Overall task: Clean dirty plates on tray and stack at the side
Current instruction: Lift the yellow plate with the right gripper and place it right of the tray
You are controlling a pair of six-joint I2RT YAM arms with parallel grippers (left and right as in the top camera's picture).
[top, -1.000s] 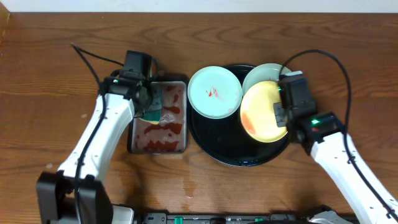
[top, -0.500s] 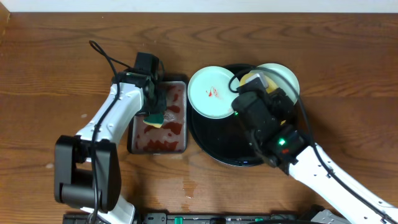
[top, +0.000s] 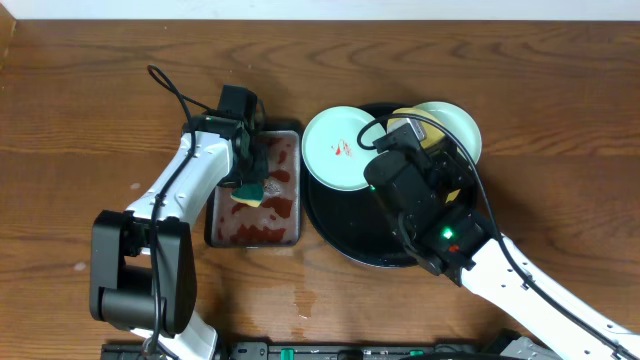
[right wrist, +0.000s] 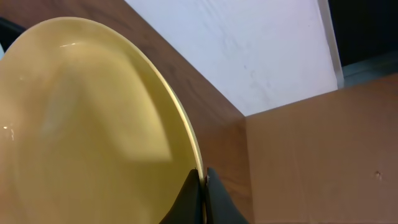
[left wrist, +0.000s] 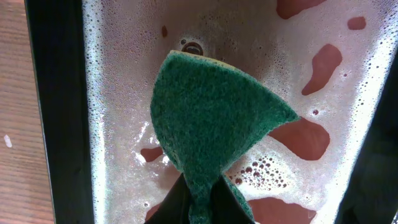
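Note:
My right gripper moves to the empty bare tabletop below it and to its right in the overhead view next, lowers the yellow plate and releases it.
The round black tray (top: pixel 350 235) sits at centre. A mint-blue plate (top: pixel 335 150) with a red smear lies on its left rim; a second mint-blue plate (top: pixel 458 125) lies at the back right. My right gripper (right wrist: pixel 202 186) is shut on the rim of the yellow plate (right wrist: pixel 81 130), held tilted on edge above the tray; overhead only a sliver of that plate (top: pixel 412 127) shows behind the arm. My left gripper (left wrist: pixel 200 205) is shut on a green sponge (left wrist: pixel 211 118), also seen overhead (top: pixel 249 190), and holds it in the foamy metal pan (top: pixel 290 238).
The rectangular metal pan (left wrist: pixel 112 93) holds suds and red-stained water, left of the tray. Black cables trail from both arms. Bare wood tabletop (top: pixel 560 130) lies to the right and at the far left.
My right arm swung left over the tray, lifting and tilting the yellow plate on edge. My left gripper moved the sponge slightly within the pan.

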